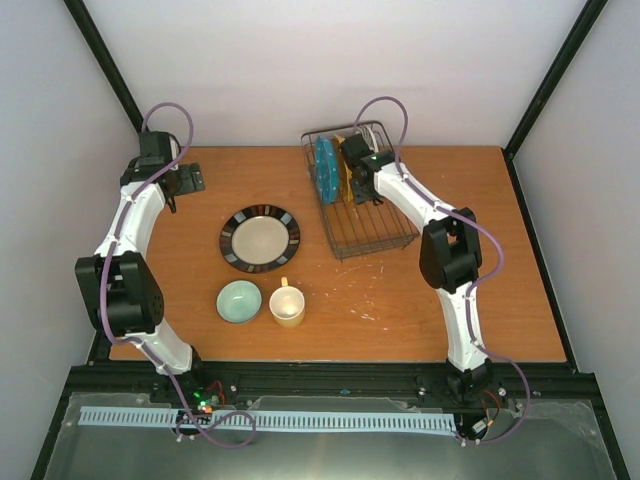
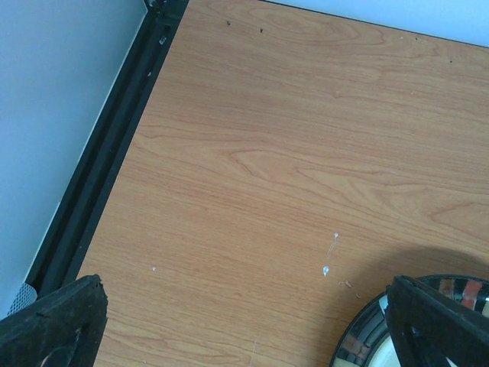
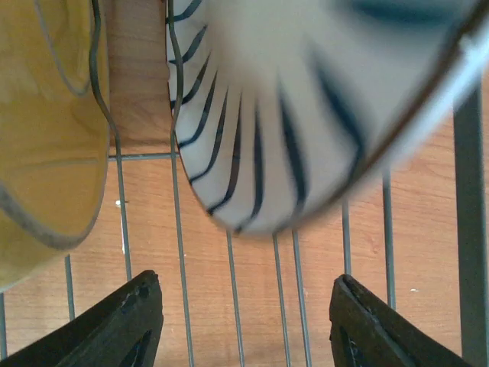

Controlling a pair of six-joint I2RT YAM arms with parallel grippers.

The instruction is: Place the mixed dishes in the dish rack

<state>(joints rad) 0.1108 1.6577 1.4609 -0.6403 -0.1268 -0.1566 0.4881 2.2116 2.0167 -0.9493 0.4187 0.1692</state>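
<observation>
The dark-rimmed plate lies flat below and back from my left gripper, so next it needs to move back and down, tilting its fingers sideways onto the plate's rail-side rim [image 1: 227, 243] [image 2: 349, 349].
The wire dish rack [image 1: 372, 232] stands at the back right of the table. A teal dotted plate [image 1: 325, 170] and a yellow-orange plate [image 1: 345, 178] stand on edge in it. My right gripper [image 1: 358, 185] hangs open and empty over the rack. In the right wrist view my right gripper [image 3: 244, 329] is open above the rack floor [image 3: 179, 252], just short of the white black-striped plate [image 3: 306, 99], with the yellow-orange plate [image 3: 46, 130] on the left. The cream dark-rimmed plate [image 1: 260, 238], mint bowl [image 1: 239, 301] and cream-yellow mug [image 1: 288, 306] lie on the table. My left gripper [image 1: 190, 180] is open at the back left.
In the left wrist view my left gripper [image 2: 244, 336] is open over bare wood, with the dark-rimmed plate's edge [image 2: 359, 344] by the right finger. A black frame rail [image 2: 99, 176] runs along the table's left edge. White walls close in the table.
</observation>
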